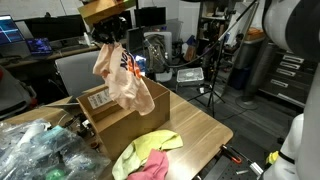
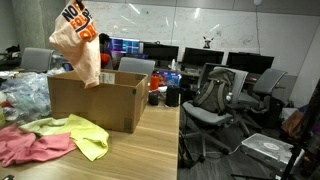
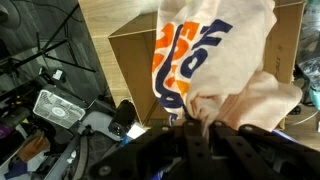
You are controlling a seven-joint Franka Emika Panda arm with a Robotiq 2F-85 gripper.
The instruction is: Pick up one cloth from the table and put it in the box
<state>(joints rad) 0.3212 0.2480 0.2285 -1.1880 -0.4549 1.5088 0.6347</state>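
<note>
The gripper moves outward over the box's open top [image 1: 108,106] next and releases the bunched fold, because the cloth's lower end still hangs across the box's near rim.
My gripper [image 1: 109,36] is shut on the pale peach cloth [image 1: 124,78] with orange and blue print and holds it hanging in the air above the brown cardboard box [image 1: 120,115]. In an exterior view the cloth [image 2: 80,45] dangles over the box's [image 2: 95,100] open top, its lower end near the rim. In the wrist view the cloth [image 3: 215,60] is bunched between my fingers [image 3: 198,122], with the box [image 3: 130,60] below. The box stands on the light wood table [image 1: 195,125].
A yellow-green cloth [image 1: 145,148] and a pink cloth [image 1: 150,168] lie on the table in front of the box; they also show in an exterior view [image 2: 85,135] [image 2: 30,148]. Clear plastic bags [image 1: 40,150] are piled beside the box. Office chairs [image 2: 215,100] and monitors stand behind.
</note>
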